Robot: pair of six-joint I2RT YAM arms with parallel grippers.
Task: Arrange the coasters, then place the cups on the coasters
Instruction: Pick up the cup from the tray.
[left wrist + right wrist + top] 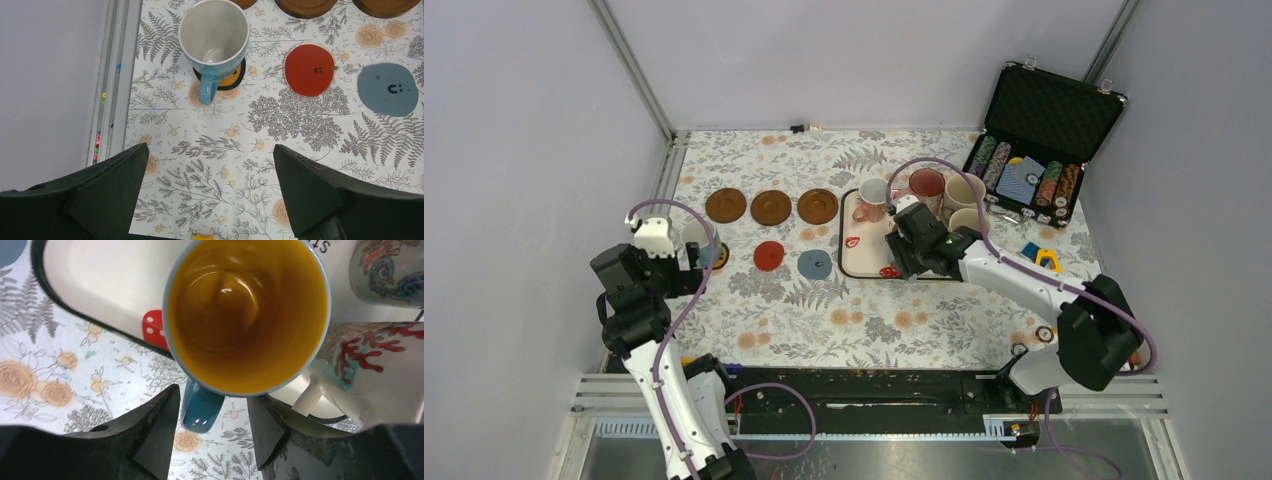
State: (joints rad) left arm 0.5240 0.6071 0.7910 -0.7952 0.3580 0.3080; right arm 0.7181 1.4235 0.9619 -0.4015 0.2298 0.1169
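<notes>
The blue cup's handle (202, 409) pokes out between the open fingers of my right gripper, so that gripper should move a little further and lower next and then close on it from both sides.
A blue cup with a yellow inside (245, 315) stands on the near edge of the white tray (100, 280). Its handle (201, 407) sticks out between the fingers of my right gripper (212, 395), which is open and not touching it. Other cups (926, 185) stand on the tray (852, 225) past my right gripper (902, 250). A white-and-blue cup (214, 35) sits on the black-and-orange coaster (232, 77), ahead of my open, empty left gripper (210, 146). The red coaster (310, 70) and grey-blue coaster (387, 90) lie bare. A row of three brown coasters (771, 207) lies behind them.
An open black case of poker chips (1034, 150) stands at the back right. A small yellow and blue object (1042, 258) lies right of the tray. A red strawberry is printed near the tray's near rim. Two patterned cups (370, 370) crowd the blue cup's right side.
</notes>
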